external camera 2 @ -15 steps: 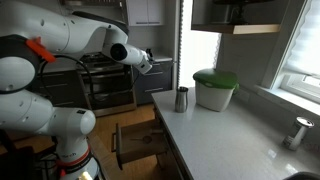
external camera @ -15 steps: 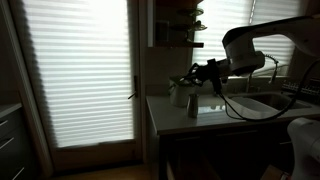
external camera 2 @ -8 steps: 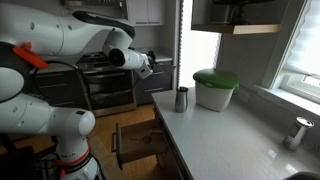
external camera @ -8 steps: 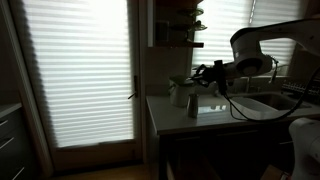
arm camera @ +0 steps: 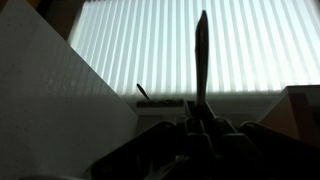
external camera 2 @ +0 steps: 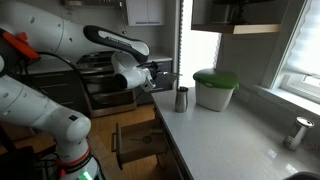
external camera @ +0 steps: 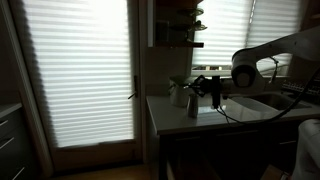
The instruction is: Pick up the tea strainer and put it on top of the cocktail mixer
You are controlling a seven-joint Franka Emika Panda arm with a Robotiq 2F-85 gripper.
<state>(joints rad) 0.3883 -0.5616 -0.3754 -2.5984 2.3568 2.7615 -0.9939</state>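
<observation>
The strainer will next go down onto the mixer's top rim [external camera 2: 182,89] after I move my gripper across toward the mixer, and then I will release it, since that rim is beside and below my gripper.
The cocktail mixer [external camera 2: 181,98] is a small upright grey metal cylinder near the counter's edge, and it also shows in an exterior view [external camera: 193,104]. My gripper [external camera 2: 154,76] hangs just off that edge, a little above the mixer's top and beside it. It is shut on the tea strainer [arm camera: 202,55], a thin dark stem that sticks out from between the jaws [arm camera: 200,125]. The strainer's stem [external camera 2: 167,74] points toward the mixer. In the backlit exterior view the gripper [external camera: 207,86] is a dark shape above the mixer.
A white tub with a green lid [external camera 2: 214,88] stands behind the mixer. A silver can sits further along the counter. The grey counter [external camera 2: 230,140] has a small metal fixture [external camera 2: 297,132] by the window. An open drawer [external camera 2: 135,145] and an oven [external camera 2: 105,88] lie below.
The arm has swung toward the counter and lowered. The gripper with the strainer has come closer to the mixer.
</observation>
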